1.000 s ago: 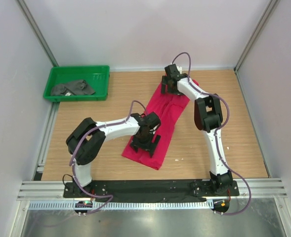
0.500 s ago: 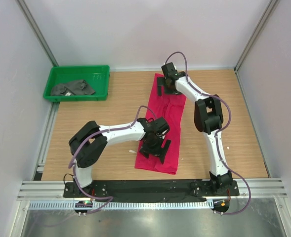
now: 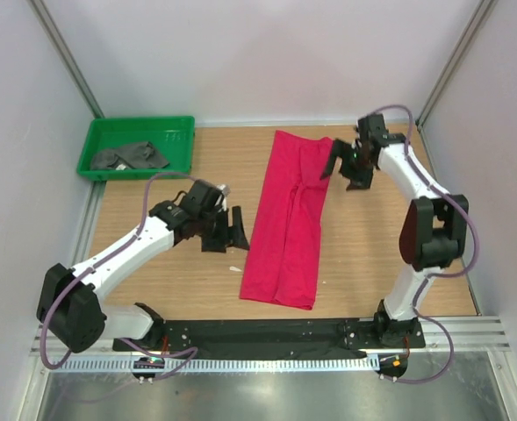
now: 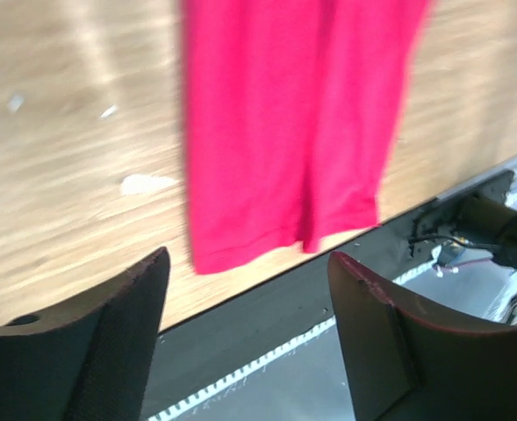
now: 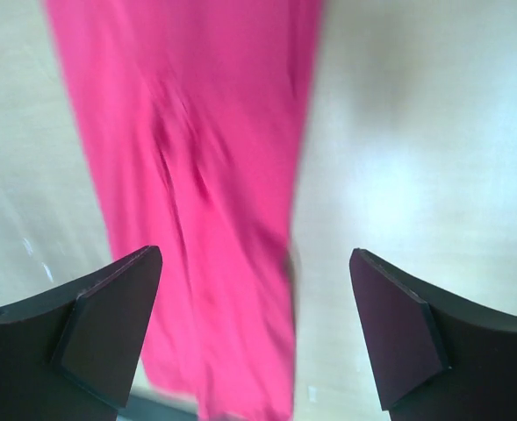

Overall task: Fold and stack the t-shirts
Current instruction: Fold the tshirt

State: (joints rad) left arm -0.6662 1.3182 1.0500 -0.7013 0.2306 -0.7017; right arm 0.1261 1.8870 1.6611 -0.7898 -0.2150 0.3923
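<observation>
The red t-shirt lies full-length, and its near corner farthest from the tray is below my right gripper, toward the base. I will lower my right gripper back onto that corner.
The red t-shirt (image 3: pixel 289 219) lies folded lengthwise as a long narrow strip, running from the table's back to its front edge. It also covers part of the left wrist view (image 4: pixel 276 132) and the right wrist view (image 5: pixel 197 175). My left gripper (image 3: pixel 229 231) hovers just left of the strip's middle, open and empty (image 4: pixel 245 259). Off the strip's far right corner my right gripper (image 3: pixel 344 171) is open wide and holds nothing (image 5: pixel 255 253). The dark grey t-shirt (image 3: pixel 131 156) lies crumpled in the green tray (image 3: pixel 181 127).
The green tray stands at the back left corner against the wall. Small white specks (image 3: pixel 234 269) lie on the wood left of the strip. The black base rail (image 3: pixel 267 333) runs along the near edge, and white walls enclose the table.
Both grippers have come off the red shirt: the left swung out to the left, the right moved to the right. The shirt now lies straighter and stretched out, its near end shifted right.
</observation>
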